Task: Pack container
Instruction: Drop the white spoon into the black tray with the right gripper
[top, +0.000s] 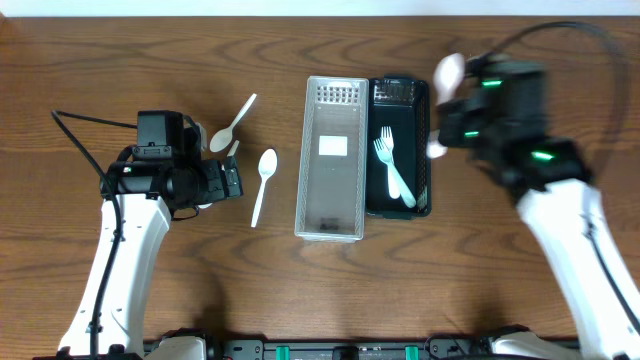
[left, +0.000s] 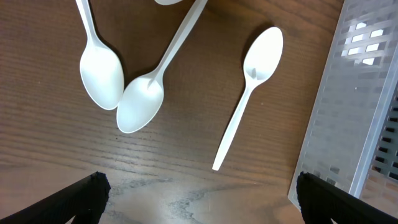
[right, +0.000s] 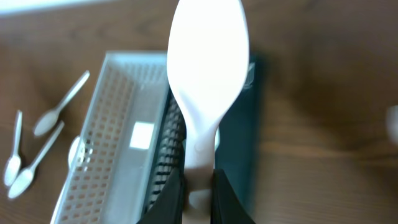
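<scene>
Next I need to shift my right gripper to the left in the overhead view and down over the black tray to free the spoon, since forks already lie there.
A clear perforated tray lies mid-table with a black tray against its right side. White forks lie in the black tray. My right gripper is shut on a white spoon and holds it above the black tray's right edge. In the right wrist view the spoon stands up from the shut fingers. My left gripper is open and empty above four white spoons lying on the table, left of the clear tray.
The table is dark wood. The loose spoons lie between the left arm and the clear tray. A white label shows in the clear tray. The trays and spoons also show in the right wrist view.
</scene>
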